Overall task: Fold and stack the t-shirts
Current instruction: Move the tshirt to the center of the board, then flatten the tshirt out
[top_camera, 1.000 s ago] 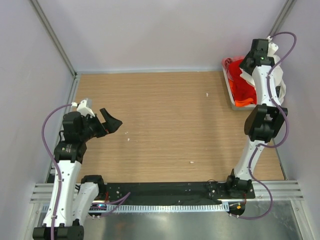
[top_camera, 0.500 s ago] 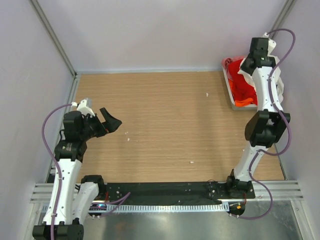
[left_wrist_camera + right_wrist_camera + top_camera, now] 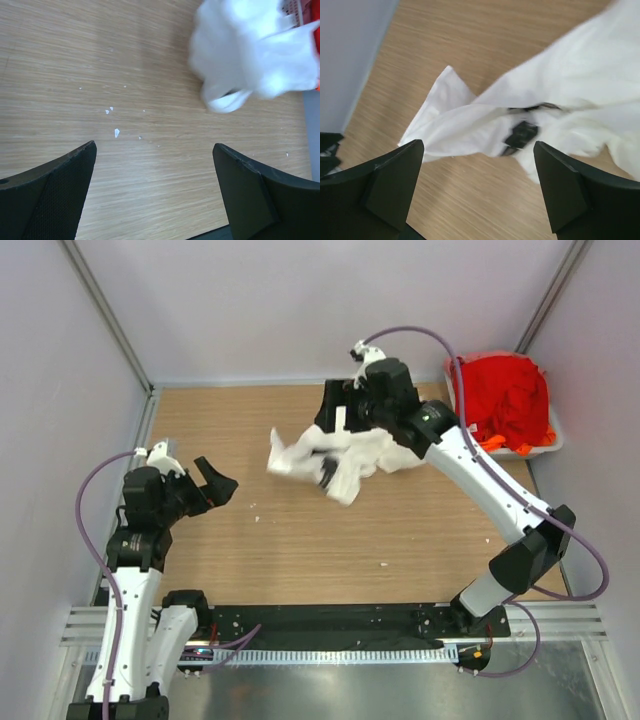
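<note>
My right gripper moves down onto the crumpled white folds between the black mark (image 3: 327,472) and the tub next, because the shirt is falling bunched instead of flat.
The white t-shirt (image 3: 345,460) is falling through the air above the wooden table, at the back middle, with a black mark (image 3: 327,472) on it. My right gripper (image 3: 335,412) is open just above its far edge, with nothing between the fingers. In the right wrist view the shirt (image 3: 545,95) spreads beyond the open gripper (image 3: 477,150), blurred. The red t-shirts (image 3: 505,395) are heaped in the pale tub (image 3: 540,448) at the back right, with orange cloth (image 3: 492,443) at their front. My left gripper (image 3: 215,485) is open and empty at the left, apart from the shirt (image 3: 250,55); it shows wide open (image 3: 155,147).
Small white specks (image 3: 116,132) lie on the table (image 3: 300,550). Grey walls close in the left, back and right sides. A black rail (image 3: 330,620) runs along the near edge.
My right arm swung from over the tub to the back middle, bringing the white t-shirt out onto the table. The red heap in the tub now shows. My left gripper barely moved.
</note>
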Available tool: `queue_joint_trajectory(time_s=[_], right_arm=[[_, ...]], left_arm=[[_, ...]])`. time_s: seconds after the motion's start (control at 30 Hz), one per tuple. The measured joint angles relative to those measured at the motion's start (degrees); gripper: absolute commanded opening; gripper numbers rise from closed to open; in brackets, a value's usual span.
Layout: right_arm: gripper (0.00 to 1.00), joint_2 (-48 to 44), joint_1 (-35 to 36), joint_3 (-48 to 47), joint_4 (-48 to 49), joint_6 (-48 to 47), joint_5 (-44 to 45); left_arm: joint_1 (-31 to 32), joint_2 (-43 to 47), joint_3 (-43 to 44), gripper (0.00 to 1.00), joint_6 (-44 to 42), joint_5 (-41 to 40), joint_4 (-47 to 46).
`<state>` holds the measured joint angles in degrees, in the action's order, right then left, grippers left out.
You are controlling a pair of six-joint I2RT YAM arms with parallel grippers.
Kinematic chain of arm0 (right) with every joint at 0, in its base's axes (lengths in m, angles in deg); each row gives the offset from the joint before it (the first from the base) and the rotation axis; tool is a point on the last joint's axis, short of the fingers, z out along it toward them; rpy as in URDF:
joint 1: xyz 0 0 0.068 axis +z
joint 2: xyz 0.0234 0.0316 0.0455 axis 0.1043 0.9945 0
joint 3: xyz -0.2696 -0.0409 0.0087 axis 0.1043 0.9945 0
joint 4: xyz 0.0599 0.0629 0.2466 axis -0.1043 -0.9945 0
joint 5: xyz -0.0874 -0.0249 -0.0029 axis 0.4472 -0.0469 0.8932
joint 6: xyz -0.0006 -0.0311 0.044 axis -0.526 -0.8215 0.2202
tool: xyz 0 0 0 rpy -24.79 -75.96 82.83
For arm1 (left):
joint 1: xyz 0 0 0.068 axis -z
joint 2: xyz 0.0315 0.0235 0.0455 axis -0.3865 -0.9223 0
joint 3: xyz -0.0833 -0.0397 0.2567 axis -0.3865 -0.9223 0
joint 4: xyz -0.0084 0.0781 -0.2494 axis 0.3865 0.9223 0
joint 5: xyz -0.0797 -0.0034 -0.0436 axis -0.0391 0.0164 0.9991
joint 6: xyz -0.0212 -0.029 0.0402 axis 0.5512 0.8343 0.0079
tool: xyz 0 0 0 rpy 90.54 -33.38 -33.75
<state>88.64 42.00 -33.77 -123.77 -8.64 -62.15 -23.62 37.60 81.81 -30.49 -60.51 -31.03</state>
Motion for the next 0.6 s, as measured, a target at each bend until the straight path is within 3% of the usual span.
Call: queue_joint_trajectory(time_s=[0.27, 0.47, 0.6], right_arm=[[1.0, -3.76, -1.75, 23.58, -0.39, 0.55, 5.75], [1.0, -12.7, -1.75, 27.63, 1.14, 0.09, 10.75], [1.0, -11.67, -2.01, 29.18, 5.11, 0.11, 9.75]], left_arm=[[-0.02, -0.33, 0.0, 1.0, 0.02, -3.34, 1.36], [-0.02, -2.58, 0.0, 0.96, 0.2, -4.24, 1.49], [0.0, -6.34, 0.0, 0.83, 0.68, -4.31, 1.51]])
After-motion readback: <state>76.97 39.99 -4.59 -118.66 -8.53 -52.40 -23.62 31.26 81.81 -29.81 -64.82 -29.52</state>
